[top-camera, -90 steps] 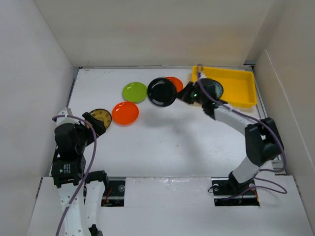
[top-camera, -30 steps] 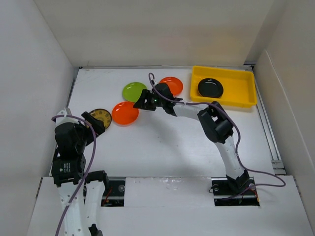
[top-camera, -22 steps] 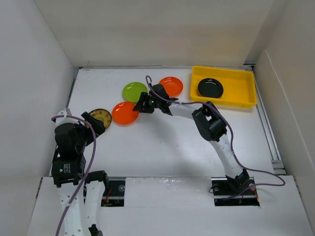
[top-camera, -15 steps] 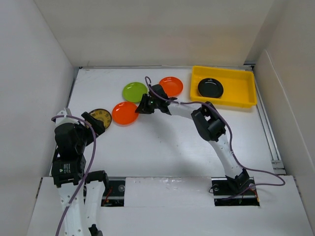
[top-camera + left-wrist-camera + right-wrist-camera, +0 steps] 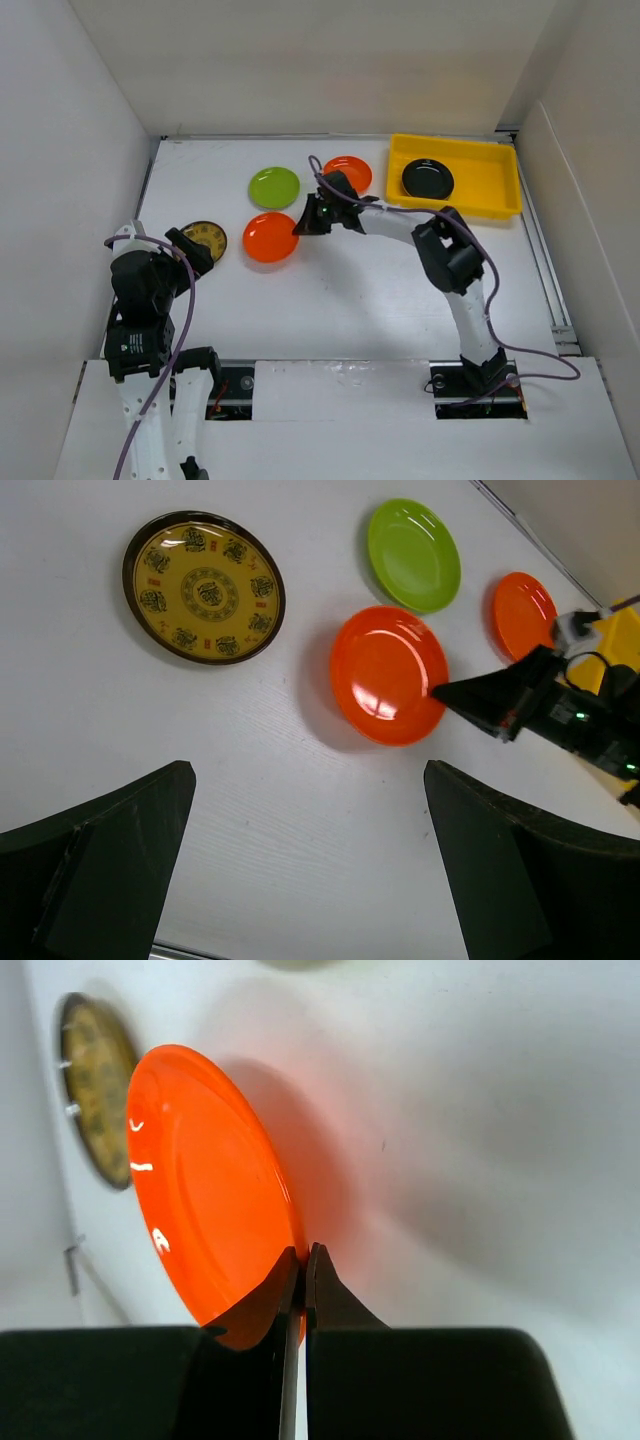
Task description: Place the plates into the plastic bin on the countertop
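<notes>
I will raise my right gripper outward past the second orange plate and lower it over the black plate; the orange plate hangs away from the yellow bin.
My right gripper is shut on the rim of an orange plate, which is lifted off the countertop; the wrist view shows the plate pinched between my fingers. The plate and my right gripper also show in the left wrist view. A second orange plate, a lime green plate and a brown-and-gold plate lie on the countertop. A black plate lies in the yellow plastic bin. My left gripper is open and empty near the left wall.
White walls close in the countertop on the left, back and right. The yellow bin stands at the back right corner. The other plates are in view.
The right gripper left the black plate in the bin, reached left, closed on the orange plate's rim and has lifted it a little toward the near right. The left arm has not moved.
</notes>
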Robot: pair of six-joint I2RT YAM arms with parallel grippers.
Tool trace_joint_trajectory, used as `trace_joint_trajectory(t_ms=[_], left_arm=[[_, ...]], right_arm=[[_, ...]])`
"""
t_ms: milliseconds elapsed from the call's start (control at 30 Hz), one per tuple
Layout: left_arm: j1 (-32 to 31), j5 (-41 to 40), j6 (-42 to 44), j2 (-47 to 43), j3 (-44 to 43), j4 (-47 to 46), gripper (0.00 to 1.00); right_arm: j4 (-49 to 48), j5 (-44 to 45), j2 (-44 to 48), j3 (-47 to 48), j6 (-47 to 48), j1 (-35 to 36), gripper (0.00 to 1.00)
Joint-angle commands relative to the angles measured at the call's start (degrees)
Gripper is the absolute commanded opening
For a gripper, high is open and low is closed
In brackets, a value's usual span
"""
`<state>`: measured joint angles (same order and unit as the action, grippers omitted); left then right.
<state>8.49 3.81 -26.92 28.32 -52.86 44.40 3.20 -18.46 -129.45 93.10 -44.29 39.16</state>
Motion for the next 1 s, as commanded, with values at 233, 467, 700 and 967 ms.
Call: trace_joint_trajectory(t_ms=[233, 467, 700, 967], left_arm=[[0.4, 0.1, 0.2, -0.3, -0.2, -1.4, 1.0], [0.4, 0.6, 0.7, -0.3, -0.2, -1.4, 1.0], [-0.1, 1.1, 0.7, 0.2, 0.3, -1.4, 1.0], [-0.1, 1.1, 0.7, 0.9, 0.3, -1.4, 1.0]], right_arm=[[-0.9, 7.3, 24.3, -12.0, 2.1, -30.9, 0.0], [1.7, 7.1, 20.6, -10.7, 3.5, -44.0, 0.0], [1.7, 7.1, 19.8, -10.1, 4.1, -45.7, 0.01], [2.4, 9.6, 25.2, -14.0, 5.3, -44.9, 0.76]])
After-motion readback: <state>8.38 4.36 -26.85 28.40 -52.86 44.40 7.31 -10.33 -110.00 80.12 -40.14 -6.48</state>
